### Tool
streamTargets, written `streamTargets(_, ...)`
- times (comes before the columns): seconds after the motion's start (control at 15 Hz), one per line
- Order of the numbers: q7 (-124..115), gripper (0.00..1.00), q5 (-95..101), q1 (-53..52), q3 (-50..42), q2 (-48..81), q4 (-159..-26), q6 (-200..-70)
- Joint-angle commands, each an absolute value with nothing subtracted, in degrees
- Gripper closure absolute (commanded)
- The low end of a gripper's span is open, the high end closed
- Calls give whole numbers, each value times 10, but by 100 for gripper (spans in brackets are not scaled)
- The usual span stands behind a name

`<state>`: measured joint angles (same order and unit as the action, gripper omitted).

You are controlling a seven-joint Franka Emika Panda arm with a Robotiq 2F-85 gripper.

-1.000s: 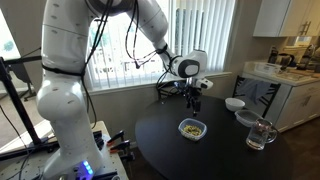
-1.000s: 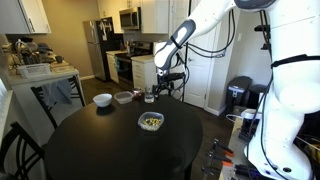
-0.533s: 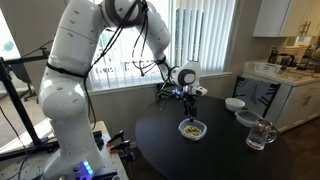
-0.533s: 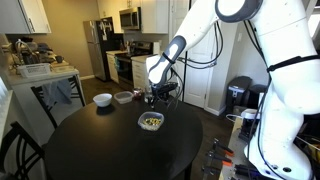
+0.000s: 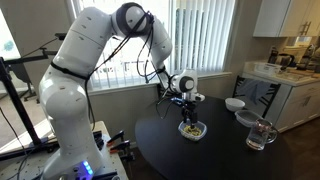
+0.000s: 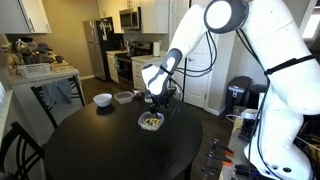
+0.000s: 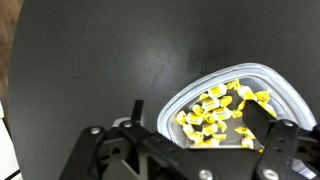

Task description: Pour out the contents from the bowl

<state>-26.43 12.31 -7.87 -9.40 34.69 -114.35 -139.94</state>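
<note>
My gripper shifts toward the window blinds next, then turns and lowers onto the bowl's rim on the side facing the blinds.
The small shallow bowl with a pale bluish-grey rim sits near the middle of the round black table and also shows in an exterior view. It holds the contents, small yellow-green wrapped bits. My gripper is open and low over the bowl, as the exterior view also shows. In the wrist view the gripper straddles the bowl's rim. One finger is outside over the table and the other finger is over the bits inside.
A plain white bowl and a greyish bowl stand at the table's far side, also seen in an exterior view. A clear glass mug stands near the table's edge. A kitchen counter lies beyond.
The arm has moved almost straight down, bringing the gripper from higher up to just over the bowl. The bowl has not moved.
</note>
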Motion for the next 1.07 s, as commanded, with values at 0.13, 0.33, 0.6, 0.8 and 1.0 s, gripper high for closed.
streamTargets(0.13,-262,0,120,-81,-97,348,-1141,-1399)
streamTargets(0.33,-262,0,120,-81,-97,348,-1141,-1399)
streamTargets(0.6,-219,0,149,-94,-84,364,-1128,-1423)
streamTargets(0.8,-214,0,195,-133,-87,361,-1120,-1424)
streamTargets(1.0,-207,0,251,-162,-94,397,-1077,-1423)
